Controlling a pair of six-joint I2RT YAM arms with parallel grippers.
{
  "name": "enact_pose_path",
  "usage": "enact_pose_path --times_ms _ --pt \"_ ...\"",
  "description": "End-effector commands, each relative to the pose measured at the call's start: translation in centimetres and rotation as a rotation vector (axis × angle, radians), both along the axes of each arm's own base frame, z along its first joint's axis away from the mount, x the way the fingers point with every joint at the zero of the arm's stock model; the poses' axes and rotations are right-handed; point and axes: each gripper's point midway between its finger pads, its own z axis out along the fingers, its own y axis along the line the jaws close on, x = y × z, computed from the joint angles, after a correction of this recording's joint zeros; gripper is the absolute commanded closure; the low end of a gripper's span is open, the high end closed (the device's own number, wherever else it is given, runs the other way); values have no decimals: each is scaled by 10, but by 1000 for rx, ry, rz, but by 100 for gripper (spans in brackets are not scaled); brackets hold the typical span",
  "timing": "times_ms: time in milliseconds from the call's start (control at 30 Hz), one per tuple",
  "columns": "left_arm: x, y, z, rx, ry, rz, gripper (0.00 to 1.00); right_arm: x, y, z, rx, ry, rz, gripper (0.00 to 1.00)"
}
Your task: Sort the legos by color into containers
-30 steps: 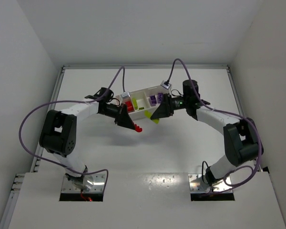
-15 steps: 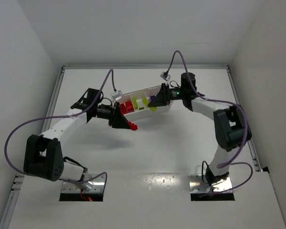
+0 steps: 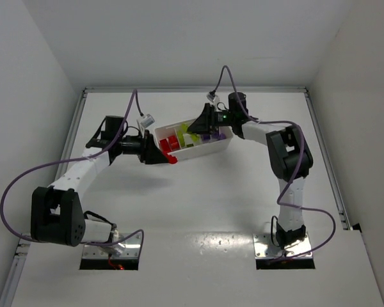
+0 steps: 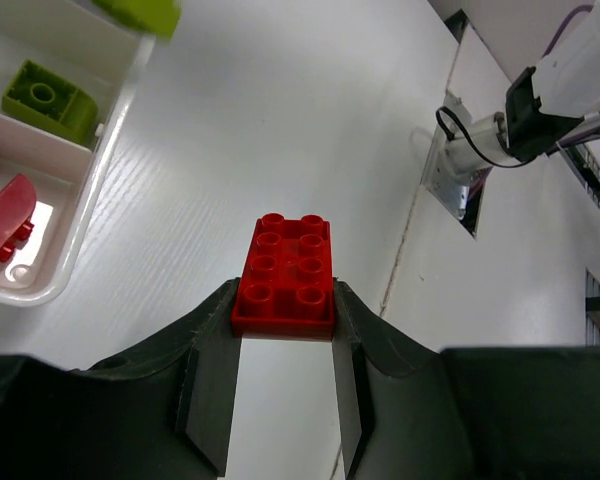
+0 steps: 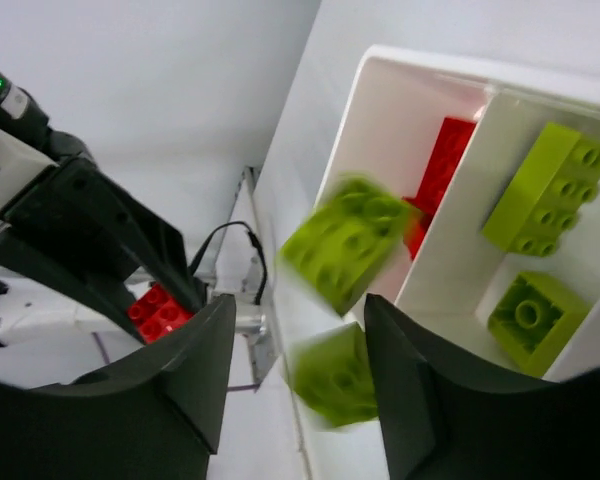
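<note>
My left gripper should move outward over the tray's end section (image 3: 168, 142) (image 4: 32, 222) and release the red brick into it, because matching red bricks already lie there.
The white tray (image 3: 208, 148) lies at the far middle of the table. Its left compartment holds red bricks (image 3: 169, 142), the middle one yellow-green bricks (image 5: 550, 200), the right one purple bricks (image 3: 213, 136). My left gripper (image 3: 168, 158) is shut on a red brick (image 4: 285, 275) and holds it just off the tray's near left corner. My right gripper (image 5: 300, 300) is open above the tray (image 5: 380, 70). A blurred yellow-green brick (image 5: 350, 240) hangs free beyond its fingertips. A second green blur (image 5: 335, 375) shows below it, brick or reflection.
The tray's near wall (image 4: 100, 160) stands close to the right of my left gripper. Both arms reach over the table's far half. Side walls close in the table. The arm bases (image 3: 112, 246) sit at the near edge.
My left gripper has carried the red brick back and left, up to the tray's corner. My right gripper has swung over the tray and opened, and the yellow-green brick has left it.
</note>
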Motion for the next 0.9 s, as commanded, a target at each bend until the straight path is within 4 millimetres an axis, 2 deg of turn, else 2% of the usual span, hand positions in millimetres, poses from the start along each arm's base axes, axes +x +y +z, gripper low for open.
enact_pose_path --times_ms 0,100,133,167,233,367,400,433,467,500,633,767,800,867 --pt "10 4 16 -19 -63 34 86 12 14 11 -21 -98 3 44" --pt "14 5 18 -18 -79 44 86 14 20 13 -20 -110 5 33" --pt "14 4 18 -20 -71 46 86 16 21 17 -15 -122 5 24" --pt "16 4 16 -20 -71 47 86 13 25 18 -15 -123 14 22" --pt "18 4 15 -24 -63 50 85 12 26 33 11 -167 34 22" --pt "29 5 16 -61 -28 75 84 -14 19 58 41 -234 96 22" --pt "30 4 13 -70 -7 71 84 -20 12 55 35 -253 102 22" --pt "35 4 8 -73 29 92 84 -26 5 64 23 -286 100 22" --pt "36 3 10 -84 42 102 84 -31 3 54 11 -247 102 22" --pt "48 8 7 -67 50 163 84 -37 -6 57 0 -283 97 22" --pt "81 18 14 -78 88 352 85 -61 -21 59 -27 -292 100 22" --pt "113 25 14 -67 148 472 87 -67 -34 60 -54 -304 68 22" --pt "123 30 4 -40 163 516 87 -66 -36 61 -66 -319 61 22" --pt "132 30 -1 -13 177 548 87 -63 -42 61 -99 -307 21 22"
